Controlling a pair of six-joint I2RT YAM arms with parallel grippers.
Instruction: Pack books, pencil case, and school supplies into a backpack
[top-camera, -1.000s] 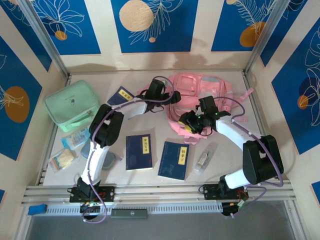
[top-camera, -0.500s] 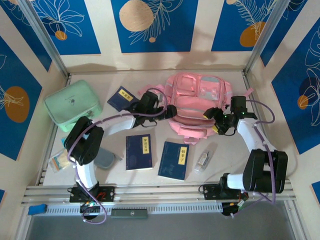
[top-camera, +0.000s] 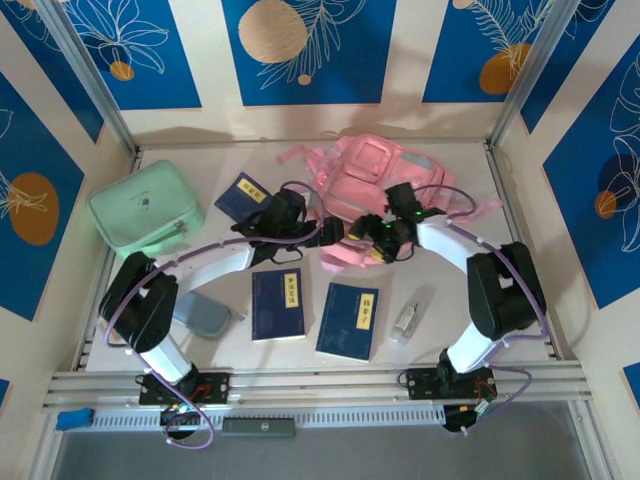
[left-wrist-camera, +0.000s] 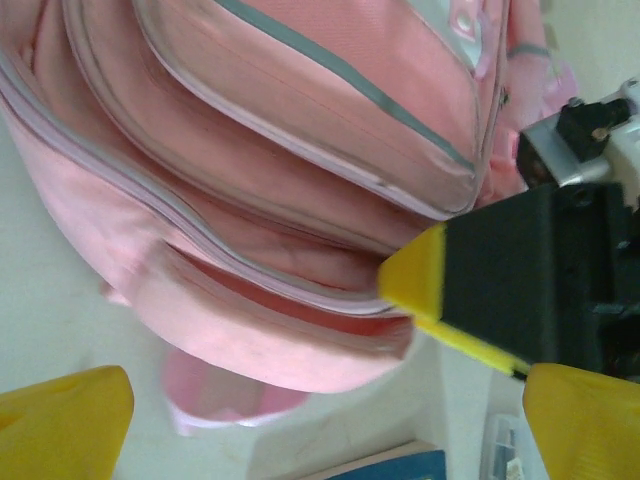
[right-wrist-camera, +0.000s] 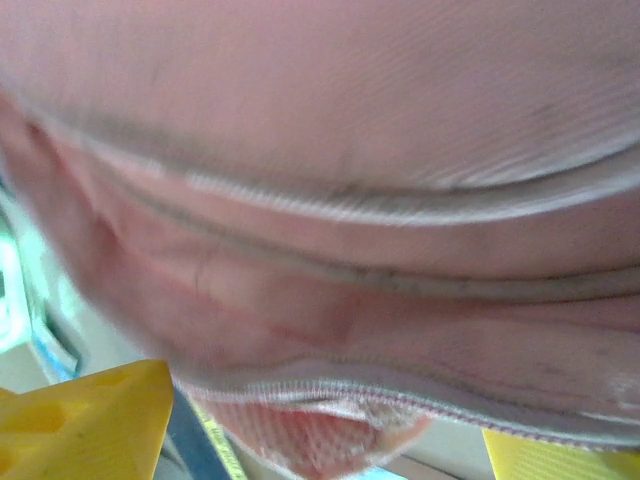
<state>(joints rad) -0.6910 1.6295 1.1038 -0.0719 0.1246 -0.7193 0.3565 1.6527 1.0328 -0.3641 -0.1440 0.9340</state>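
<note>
My right gripper draws off the backpack's lower flap next and swings outward, turning to face the backpack's side edge, since that edge lies clear of my left gripper.
The pink backpack lies at the back middle of the table, its near edge bunched between my two grippers. My left gripper is open, its yellow fingertips wide apart before the backpack's lower flap. My right gripper faces it, also open, with the backpack's mesh edge between its fingers. One right finger touches the flap in the left wrist view. Three navy books lie flat. The grey-blue pencil case and a clear bottle rest near the front.
A mint-green zip case stands at the back left. Metal frame posts and patterned walls close in both sides and the back. The left arm's elbow hangs low over the table's left side.
The backpack has slid and turned toward the back left. My right gripper swung left to its near edge and stayed open about as wide. My left arm's elbow dropped left, uncovering the pencil case.
</note>
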